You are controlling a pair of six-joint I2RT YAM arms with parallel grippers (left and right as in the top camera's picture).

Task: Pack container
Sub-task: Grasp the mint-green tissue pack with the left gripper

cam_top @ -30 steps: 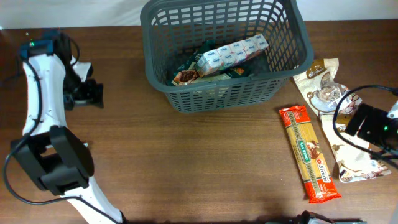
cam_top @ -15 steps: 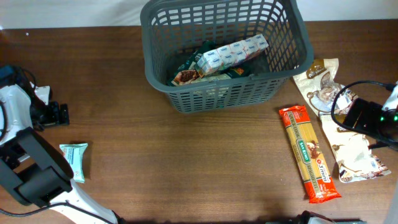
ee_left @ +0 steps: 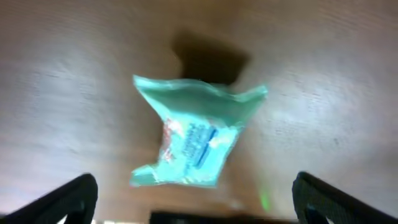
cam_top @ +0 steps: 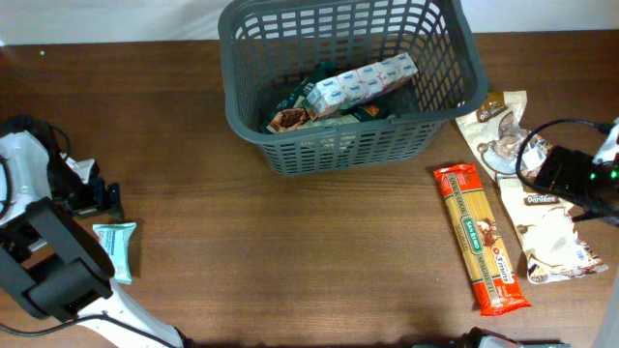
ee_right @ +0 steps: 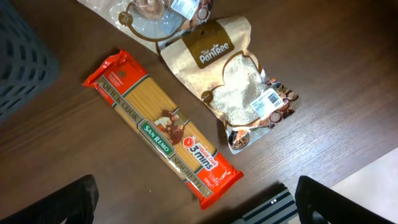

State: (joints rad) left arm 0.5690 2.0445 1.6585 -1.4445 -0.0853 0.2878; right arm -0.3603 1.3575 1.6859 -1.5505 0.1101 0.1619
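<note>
Next, my left gripper moves down and back onto the middle of the teal packet [cam_top: 116, 249].
The dark grey lattice basket [cam_top: 353, 77] stands at the back middle of the table, with a white-blue carton [cam_top: 363, 82] and dark packets inside. A small teal packet [cam_top: 116, 249] lies at the left edge; in the left wrist view [ee_left: 196, 140] it lies flat just ahead of my open left gripper [ee_left: 196, 208]. My left gripper [cam_top: 97, 198] hovers just above it. A red spaghetti pack [cam_top: 481, 237] lies right of the basket and shows in the right wrist view [ee_right: 165, 127]. My right gripper [cam_top: 571, 179] is open and empty above the beige bags.
A beige Pantree bag [ee_right: 239, 84] and a clear-windowed beige bag [cam_top: 503, 121] lie at the right, beside the spaghetti. The basket's corner [ee_right: 22, 56] shows at the left of the right wrist view. The table's right edge is close by.
My left arm moved toward the front and slightly left and came down over the teal packet, which is now uncovered. My right gripper shifted slightly up over the beige bags.
</note>
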